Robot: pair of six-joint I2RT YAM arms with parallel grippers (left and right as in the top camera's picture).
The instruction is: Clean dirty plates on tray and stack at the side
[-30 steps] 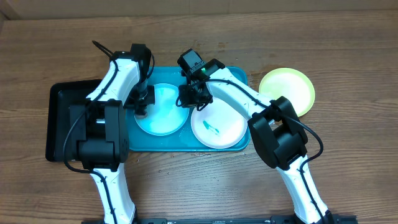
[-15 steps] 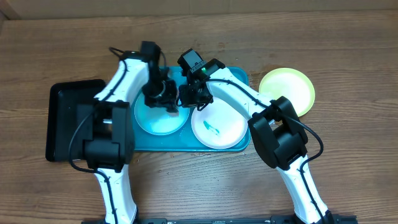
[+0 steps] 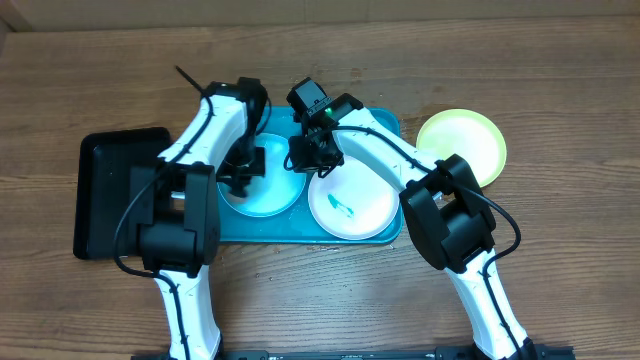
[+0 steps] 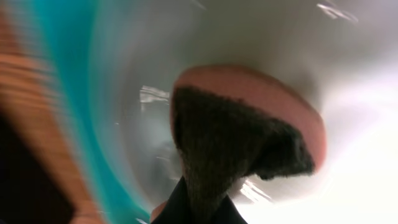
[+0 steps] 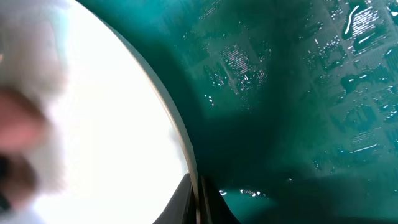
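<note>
My right gripper holds the blue plate point(image 3: 272, 196). I next need to lift it, carry it outward, then lower it and let it go on the clear table beyond the tray's far edge point(image 3: 389, 61), where there is room.
The teal-blue tray point(image 3: 378, 124) holds the light blue plate point(image 3: 272, 196) on the left and the white plate point(image 3: 362, 208), which has a small teal smear, on the right. The yellow-green plate point(image 3: 462, 145) lies on the table right of the tray. My left gripper point(image 3: 242, 172) is shut on a pink sponge with a dark scouring pad point(image 4: 242, 124), pressed onto the blue plate point(image 4: 280, 50). My right gripper point(image 3: 308, 158) is shut on a plate rim point(image 5: 181, 146) that looks like the blue plate's right edge, above the wet tray floor point(image 5: 298, 93).
A smaller black tray point(image 3: 105, 190) lies on the wooden table left of the teal tray. Both arms reach in from the near edge and cross over the teal tray, the left one at its front left corner and the right one at its right edge.
My left gripper swept the sponge right across the blue plate, then back toward its left side. The right gripper and all three plates stayed in place.
</note>
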